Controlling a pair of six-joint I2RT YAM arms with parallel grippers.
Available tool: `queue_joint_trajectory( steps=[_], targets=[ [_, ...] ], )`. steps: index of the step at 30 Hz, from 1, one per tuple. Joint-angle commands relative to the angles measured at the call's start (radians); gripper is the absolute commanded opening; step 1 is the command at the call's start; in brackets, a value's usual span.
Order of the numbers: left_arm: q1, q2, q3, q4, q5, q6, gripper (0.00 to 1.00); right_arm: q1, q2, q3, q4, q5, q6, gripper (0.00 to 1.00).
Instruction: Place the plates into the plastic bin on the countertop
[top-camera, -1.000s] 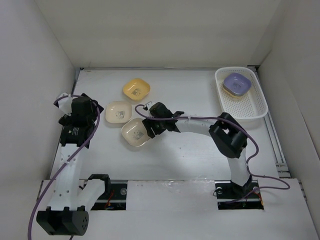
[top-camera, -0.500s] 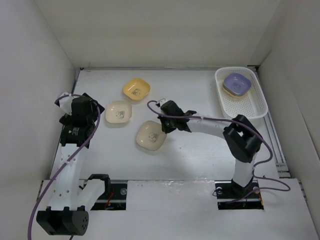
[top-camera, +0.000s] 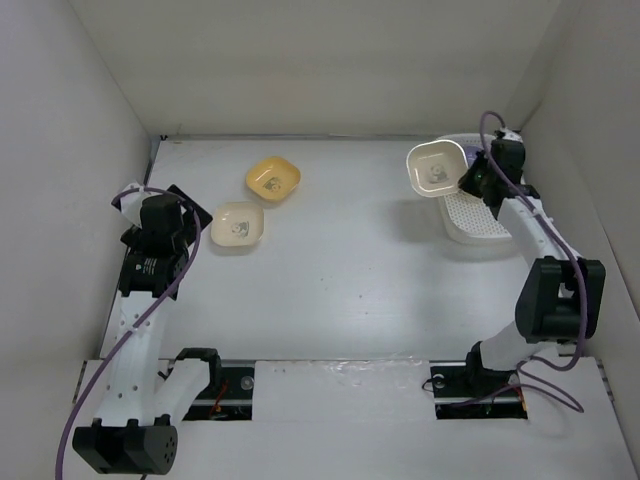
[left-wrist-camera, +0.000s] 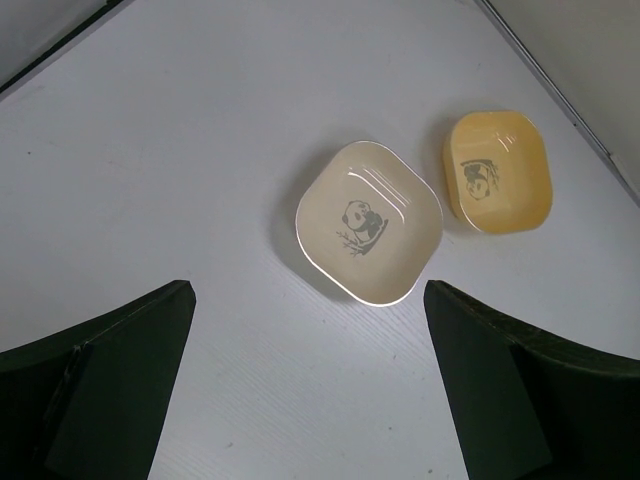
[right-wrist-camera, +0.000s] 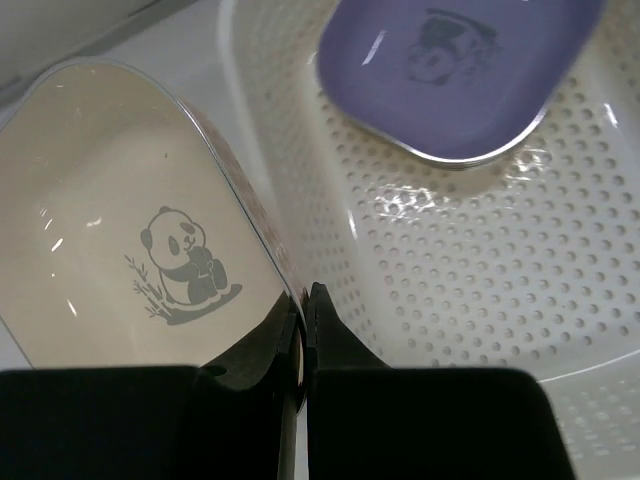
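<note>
The cream plate with the panda print hangs mostly outside the bin (top-camera: 490, 222), so the right gripper should go to the right in the top view, then down, to let go over the purple plate (top-camera: 473, 154).
My right gripper (top-camera: 468, 180) (right-wrist-camera: 305, 305) is shut on the rim of a cream plate (top-camera: 435, 168) (right-wrist-camera: 120, 230) with a panda print, held in the air at the left edge of the plastic bin (top-camera: 490, 222) (right-wrist-camera: 460, 270). A purple plate (right-wrist-camera: 460, 70) lies in the bin's far end; the top view shows only part of it beside the gripper. On the countertop (top-camera: 340, 260) to the left lie a cream plate (top-camera: 237, 226) (left-wrist-camera: 368, 222) and a yellow plate (top-camera: 273, 178) (left-wrist-camera: 497, 170). My left gripper (top-camera: 175, 215) (left-wrist-camera: 310, 385) hangs open above the countertop, near the cream plate.
White walls close in the countertop on the left, back and right. The bin sits in the back right corner, close to the right wall. Both arm bases stand at the near edge.
My right gripper closed on the cream plate near the middle of the countertop, lifted it and carried it right to the bin's edge. The left arm has stayed still.
</note>
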Motion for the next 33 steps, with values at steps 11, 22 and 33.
queue_joint_trajectory(
  steps=[11, 22, 33],
  targets=[
    [0.001, -0.016, 0.007, 0.054, 0.064, 0.038, 1.0, -0.251, 0.106, 0.082, 0.164, 0.038, 0.575, 0.0],
    [0.001, -0.025, -0.002, 0.063, 0.073, 0.047, 1.0, -0.242, 0.268, 0.245, 0.011, 0.172, 0.69, 0.0],
    [0.001, -0.025, -0.002, 0.072, 0.091, 0.056, 1.0, -0.233, 0.379, 0.329, -0.078, 0.167, 0.663, 0.1]
  ],
)
